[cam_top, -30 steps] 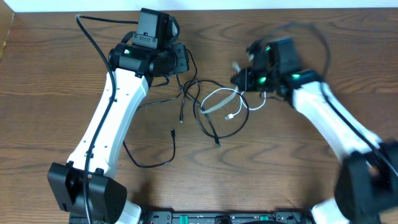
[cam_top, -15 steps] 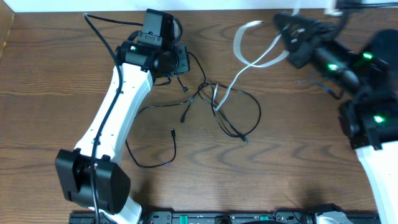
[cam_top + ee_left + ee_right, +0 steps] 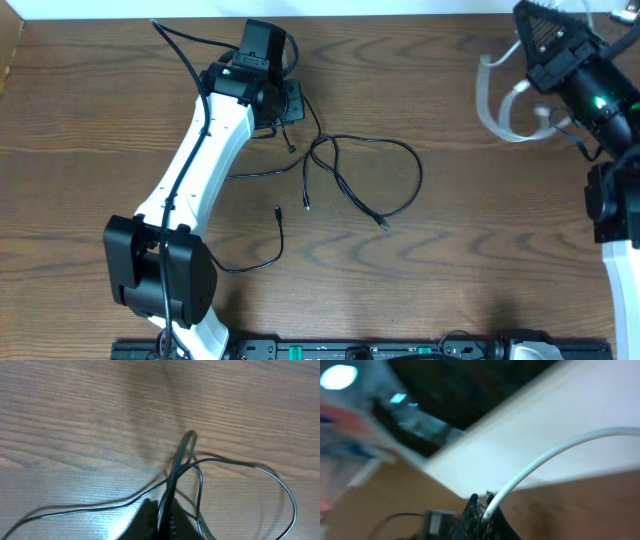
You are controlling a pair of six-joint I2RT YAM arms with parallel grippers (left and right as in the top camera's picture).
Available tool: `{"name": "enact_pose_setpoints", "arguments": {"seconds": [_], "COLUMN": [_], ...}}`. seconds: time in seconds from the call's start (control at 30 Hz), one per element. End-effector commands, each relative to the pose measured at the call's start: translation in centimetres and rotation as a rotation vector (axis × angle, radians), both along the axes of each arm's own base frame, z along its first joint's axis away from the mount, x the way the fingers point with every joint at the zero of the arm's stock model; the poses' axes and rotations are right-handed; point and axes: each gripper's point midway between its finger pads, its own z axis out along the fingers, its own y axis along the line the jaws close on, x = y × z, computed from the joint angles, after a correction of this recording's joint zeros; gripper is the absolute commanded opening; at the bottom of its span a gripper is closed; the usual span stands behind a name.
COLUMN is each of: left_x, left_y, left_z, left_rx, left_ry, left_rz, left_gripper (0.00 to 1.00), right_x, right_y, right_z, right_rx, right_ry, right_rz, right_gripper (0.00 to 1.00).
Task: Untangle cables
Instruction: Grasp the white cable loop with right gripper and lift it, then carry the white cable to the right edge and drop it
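Observation:
My right gripper goes down toward the right in the overhead view next, onto the table's far corner, and releases the white cable away from the black ones.
My left gripper (image 3: 288, 112) (image 3: 166, 519) is low over the table's back left, shut on a thin black cable (image 3: 186, 445) that rises from its jaws in a narrow loop. On the wood beyond it, a black cable (image 3: 418, 170) lies in a wide loop ending in a small plug (image 3: 382, 226). Two more black strands (image 3: 250, 172) (image 3: 279, 240) trail left and forward. At the back right my right gripper (image 3: 535, 25) (image 3: 489, 505) is raised and shut on the white cable (image 3: 540, 462). That white cable (image 3: 497, 110) hangs in a blurred loop, apart from the black ones.
The wooden table (image 3: 460, 260) ends at a pale wall along the back. A thick black arm wire (image 3: 180, 45) arcs over the left arm. The left arm's base (image 3: 252, 349) stands at the front left, the right arm's white link (image 3: 620, 270) along the right edge.
My right gripper has swung up and to the right, pulling the white cable out of the black loops. The left arm has lowered its gripper slightly. The black loop has spread out.

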Motion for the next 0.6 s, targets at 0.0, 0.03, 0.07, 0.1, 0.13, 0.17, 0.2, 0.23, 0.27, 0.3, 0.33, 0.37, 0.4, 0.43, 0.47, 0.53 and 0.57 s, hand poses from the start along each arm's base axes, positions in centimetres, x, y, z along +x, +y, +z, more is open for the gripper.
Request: {"name": "enact_pose_setpoints", "arguments": {"seconds": [0.0,0.03,0.07,0.1,0.13,0.17,0.2,0.23,0.27,0.3,0.33,0.37,0.4,0.43,0.47,0.53,0.57], "left_x": [0.2,0.2,0.2,0.2,0.2,0.2,0.2,0.1,0.1,0.0,-0.1,-0.2,-0.4,-0.5,-0.7,-1.3,-1.7], "left_y": [0.7,0.7,0.7,0.7,0.7,0.7,0.7,0.7,0.7,0.7,0.8,0.8,0.8,0.8,0.9,0.5,-0.1], "left_z": [-0.3,-0.3,-0.2,-0.2,-0.1,0.0,0.2,0.6,1.3,1.9,2.4,3.2,4.1,4.7,5.6,7.2,8.0], "left_rx": [0.030,0.031,0.038,0.047,0.054,0.060,0.061,0.059,0.055,0.052,0.050,0.046,0.043,0.040,0.034,-0.002,-0.037], "left_ry": [-0.002,-0.003,-0.007,-0.011,-0.016,-0.019,-0.022,-0.029,-0.042,-0.053,-0.062,-0.076,-0.092,-0.103,-0.122,-0.151,-0.162], "left_rz": [0.007,0.005,-0.014,-0.035,-0.051,-0.063,-0.067,-0.070,-0.071,-0.071,-0.070,-0.069,-0.070,-0.069,-0.069,-0.084,-0.102], "left_gripper": [0.49,0.65,0.73,0.81,0.87,0.88,0.91,0.91,0.92,0.92,0.92,0.93,0.93,0.93,0.93,0.93,0.93], "right_x": [2.0,2.3,2.7,3.0,3.1,3.4,3.6,4.0,4.4,4.8,5.2,5.6,6.1,6.4,7.0,8.0,8.6], "right_y": [-3.2,-3.5,-4.0,-4.4,-4.7,-5.2,-5.7,-6.3,-7.1,-7.8,-8.4,-8.9,-9.5,-9.8,-10.5,-12.0,-13.2], "right_z": [-3.0,-4.0,-5.7,-7.3,-8.5,-9.8,-10.8,-11.9,-13.0,-13.7,-13.9,-14.0,-13.9,-13.6,-13.1,-12.0,-11.1], "right_rx": [-0.131,-0.175,-0.229,-0.257,-0.272,-0.284,-0.296,-0.304,-0.309,-0.314,-0.320,-0.327,-0.339,-0.347,-0.360,-0.383,-0.400], "right_ry": [0.062,0.081,0.127,0.176,0.213,0.257,0.287,0.323,0.360,0.387,0.402,0.412,0.418,0.418,0.417,0.415,0.407], "right_rz": [-0.172,-0.188,-0.198,-0.204,-0.203,-0.205,-0.208,-0.213,-0.223,-0.231,-0.236,-0.240,-0.245,-0.249,-0.261,-0.310,-0.354], "right_gripper": [0.01,0.01,0.01,0.01,0.01,0.01,0.01,0.01,0.01,0.01,0.01,0.01,0.01,0.01,0.01,0.01,0.01]}}
